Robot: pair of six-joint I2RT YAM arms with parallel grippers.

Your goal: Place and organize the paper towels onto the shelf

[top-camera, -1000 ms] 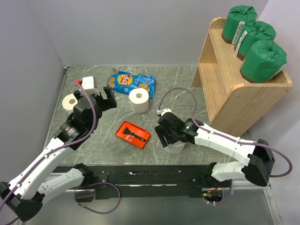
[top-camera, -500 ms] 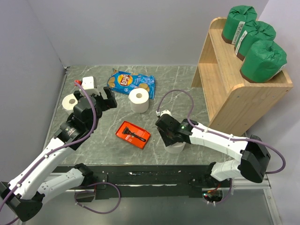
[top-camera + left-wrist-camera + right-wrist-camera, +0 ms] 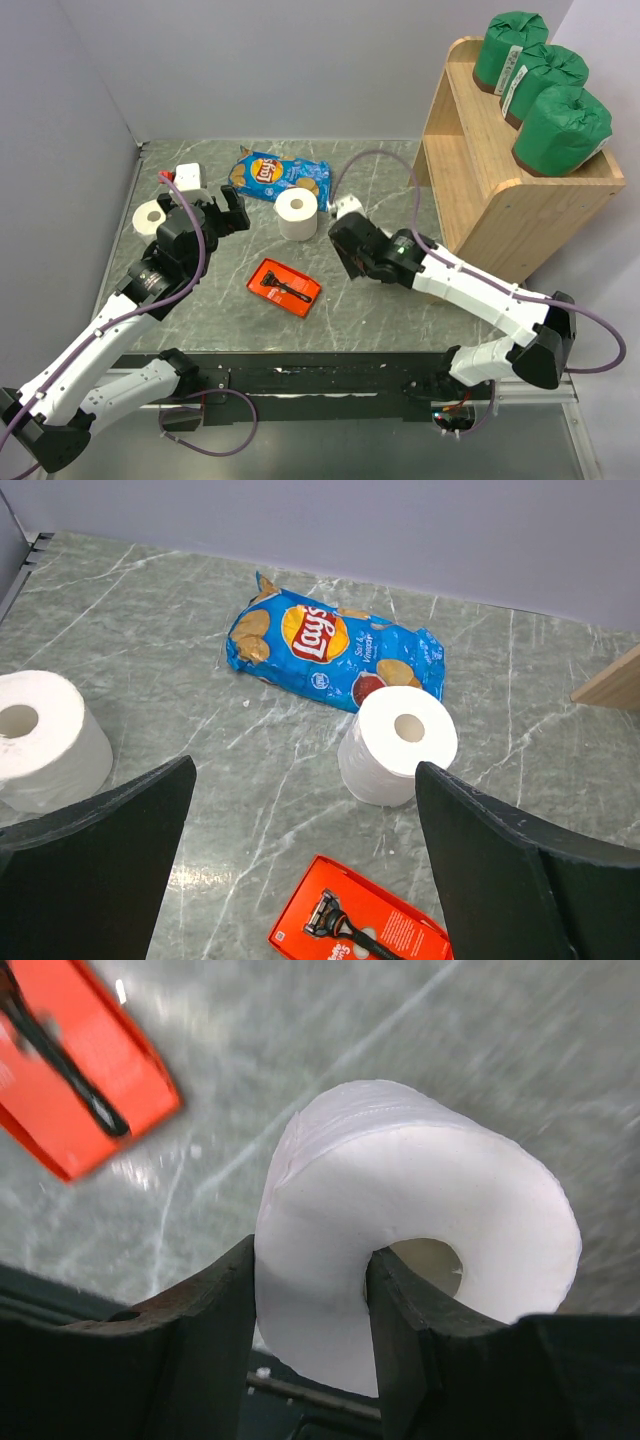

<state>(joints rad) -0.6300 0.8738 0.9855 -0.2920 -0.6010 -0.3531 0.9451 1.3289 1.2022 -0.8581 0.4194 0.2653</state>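
Note:
My right gripper should carry the roll up onto the shelf's lower board (image 3: 455, 195) next and release it there, since that board is bare and lies to the right of my right gripper in the top view.
Three green-wrapped paper towels (image 3: 545, 80) stand in a row on top of the wooden shelf (image 3: 490, 210) at the far right. A bare white roll (image 3: 297, 213) (image 3: 398, 745) stands mid-table, another (image 3: 153, 217) (image 3: 45, 740) at the far left. My right gripper (image 3: 350, 250) (image 3: 310, 1300) is shut on a third white roll (image 3: 420, 1220), one finger inside its core and one outside, held above the table; the top view hides this roll. My left gripper (image 3: 225, 212) (image 3: 305, 770) hangs open over the left side, holding nothing.
A blue chip bag (image 3: 278, 175) (image 3: 330, 650) lies at the back. A flat red tray with a razor (image 3: 285, 286) (image 3: 365, 930) lies near the front, left of my right gripper.
My right gripper shut on the white roll near the front edge, then lifted it and carried it toward the back. The left arm stayed still.

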